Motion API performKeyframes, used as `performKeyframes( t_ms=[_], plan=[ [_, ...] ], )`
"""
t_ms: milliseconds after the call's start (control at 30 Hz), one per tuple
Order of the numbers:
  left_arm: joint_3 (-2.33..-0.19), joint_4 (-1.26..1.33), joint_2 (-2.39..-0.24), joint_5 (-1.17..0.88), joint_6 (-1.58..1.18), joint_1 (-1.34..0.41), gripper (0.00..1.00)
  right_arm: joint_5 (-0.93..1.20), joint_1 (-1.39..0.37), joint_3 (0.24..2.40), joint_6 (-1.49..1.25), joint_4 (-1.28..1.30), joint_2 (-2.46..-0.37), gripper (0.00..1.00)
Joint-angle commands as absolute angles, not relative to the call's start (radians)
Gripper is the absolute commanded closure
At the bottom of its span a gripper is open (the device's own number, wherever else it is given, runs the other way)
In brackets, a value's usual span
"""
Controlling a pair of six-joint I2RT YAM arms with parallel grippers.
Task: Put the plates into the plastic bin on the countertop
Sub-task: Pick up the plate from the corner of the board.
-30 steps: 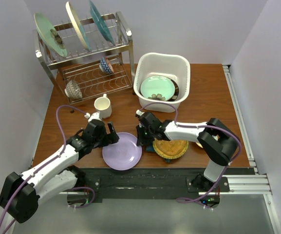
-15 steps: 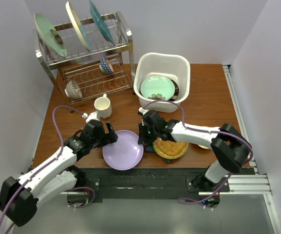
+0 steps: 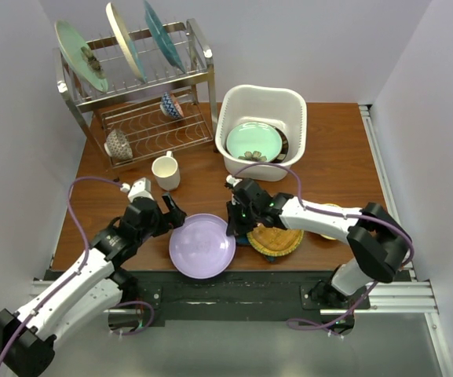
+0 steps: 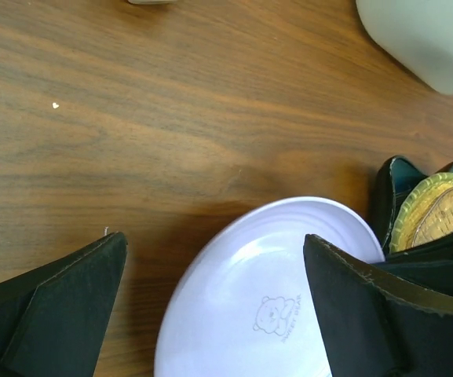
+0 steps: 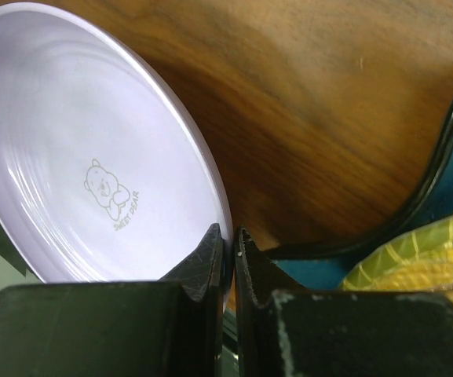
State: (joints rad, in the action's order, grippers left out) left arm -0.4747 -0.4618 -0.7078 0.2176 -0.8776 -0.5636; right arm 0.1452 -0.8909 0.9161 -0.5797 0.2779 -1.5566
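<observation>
The bin's mint plate is lying flat and uncovered outward, so my right gripper will next lift the lavender plate, carry it outward, lower it and let go of it there.
The lavender plate is held just above the table's near edge, its right rim raised. My right gripper is shut on that rim; in the right wrist view the fingers pinch the plate's edge. My left gripper is open at the plate's left rim, and its fingers straddle the plate without touching it. An amber plate sits on a blue star-shaped plate just right of it. The white plastic bin stands behind and holds a mint plate.
A steel wire dish rack with three upright plates and two bowls stands at the back left. A cream mug stands in front of it, near my left wrist. A yellowish dish is partly hidden under my right arm.
The right gripper has raised the lavender plate's right rim and shifted the plate slightly right. The left arm has drawn back a little to the left.
</observation>
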Motion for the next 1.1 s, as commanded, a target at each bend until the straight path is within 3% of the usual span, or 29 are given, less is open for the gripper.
performKeyframes(
  t_ms=[0, 433, 1067],
  plan=[
    [-0.511, -0.492, -0.735, 0.253, -0.887, -0.568, 0.0, 0.155, -0.896, 0.911, -0.566, 0.294, -1.474, 1.0],
    [-0.474, -0.454, -0.784, 0.239, -0.888, -0.568, 0.0, 0.052, -0.861, 0.989, -0.511, 0.442, -1.342, 1.0],
    [-0.457, -0.42, -0.831, 0.221, -0.877, -0.568, 0.0, 0.044, -0.623, 1.164, -0.407, 0.558, -1.304, 1.0]
  ],
)
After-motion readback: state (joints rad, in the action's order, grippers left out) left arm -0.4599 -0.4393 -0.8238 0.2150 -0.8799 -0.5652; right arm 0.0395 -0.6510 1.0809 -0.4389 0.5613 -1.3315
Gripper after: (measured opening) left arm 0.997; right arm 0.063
